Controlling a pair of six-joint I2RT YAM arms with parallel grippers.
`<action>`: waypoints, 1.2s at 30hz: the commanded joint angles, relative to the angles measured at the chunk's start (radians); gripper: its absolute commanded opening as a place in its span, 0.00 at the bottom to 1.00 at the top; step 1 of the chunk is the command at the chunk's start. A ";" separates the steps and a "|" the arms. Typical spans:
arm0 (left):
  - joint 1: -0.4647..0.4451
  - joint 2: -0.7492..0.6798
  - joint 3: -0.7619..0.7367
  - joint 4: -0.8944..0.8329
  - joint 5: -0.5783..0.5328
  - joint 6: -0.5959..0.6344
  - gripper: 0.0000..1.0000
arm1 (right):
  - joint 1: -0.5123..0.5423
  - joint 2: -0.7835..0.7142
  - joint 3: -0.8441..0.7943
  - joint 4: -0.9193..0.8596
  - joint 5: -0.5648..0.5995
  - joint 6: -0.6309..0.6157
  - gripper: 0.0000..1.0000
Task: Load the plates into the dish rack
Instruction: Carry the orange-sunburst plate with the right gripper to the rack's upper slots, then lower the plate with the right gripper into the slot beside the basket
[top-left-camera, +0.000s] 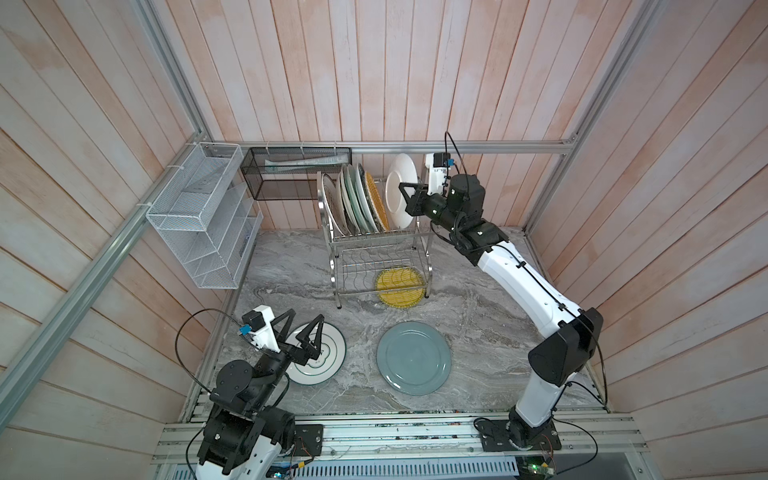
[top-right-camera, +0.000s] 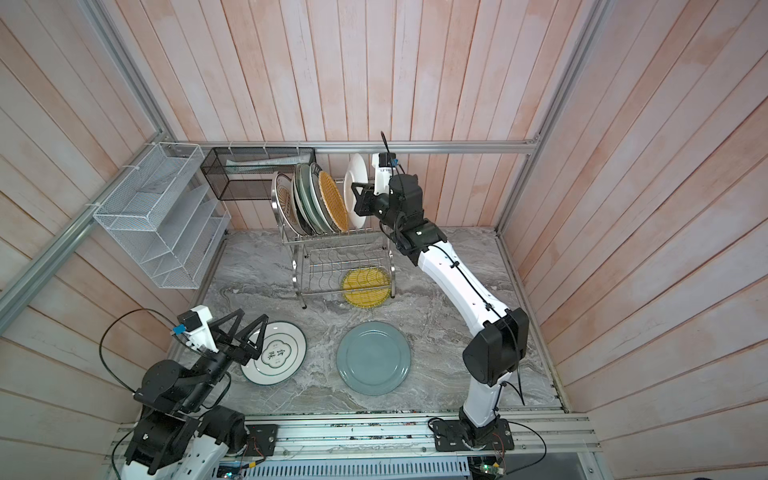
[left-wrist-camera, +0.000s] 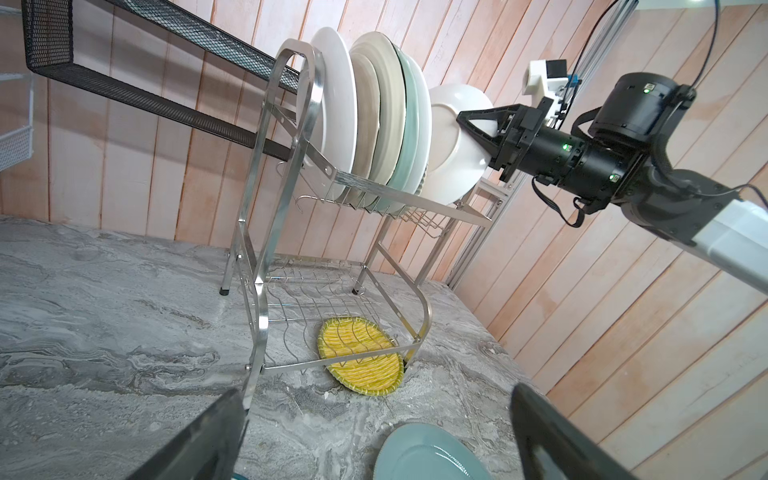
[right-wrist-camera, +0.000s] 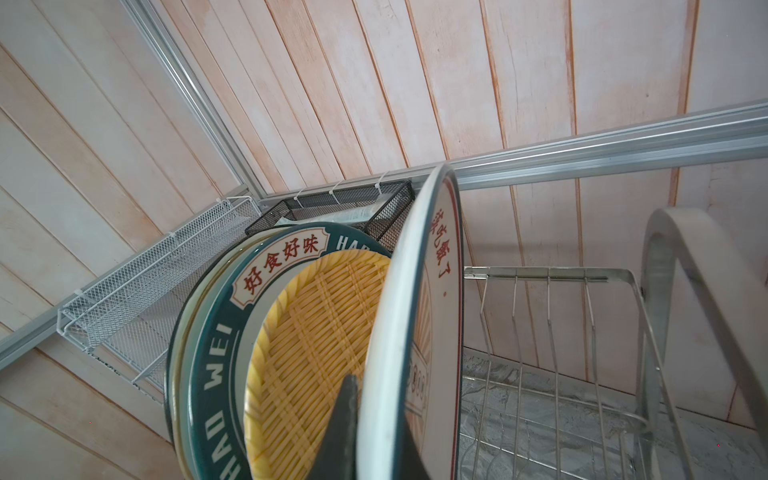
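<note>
The open slot (top-left-camera: 389, 221) beside the upright yellow plate is below my right gripper, so next I should move the gripper toward that upright yellow woven plate, go down and let go of the white plate's rim.
The dish rack (top-left-camera: 376, 243) stands at the back with several plates upright in its upper tier. My right gripper (top-left-camera: 404, 190) is shut on the rim of a white sunburst plate (right-wrist-camera: 415, 291). It holds that plate upright at the tier's right end, beside a yellow woven plate (right-wrist-camera: 316, 332). Another yellow woven plate (top-left-camera: 401, 286) lies flat on the table, half under the rack. A grey-blue plate (top-left-camera: 413, 357) lies flat in front. My left gripper (top-left-camera: 304, 314) hangs open, with nothing in it, over a white green-quatrefoil plate (top-right-camera: 274, 353).
A white mesh organiser (top-left-camera: 199, 216) hangs on the left wall and a black mesh basket (top-left-camera: 291, 170) on the back wall, just left of the rack. Wooden walls close in three sides. The arm bases sit on the front rail (top-left-camera: 395, 432).
</note>
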 joint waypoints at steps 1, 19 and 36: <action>0.005 -0.003 0.006 -0.003 -0.005 0.012 1.00 | 0.002 0.008 0.046 0.060 0.020 0.017 0.00; 0.052 0.017 0.005 0.008 0.047 0.009 1.00 | 0.054 0.059 0.069 0.004 0.140 -0.044 0.00; 0.079 0.040 0.009 0.013 0.080 0.009 1.00 | 0.104 0.130 0.163 -0.080 0.221 -0.082 0.07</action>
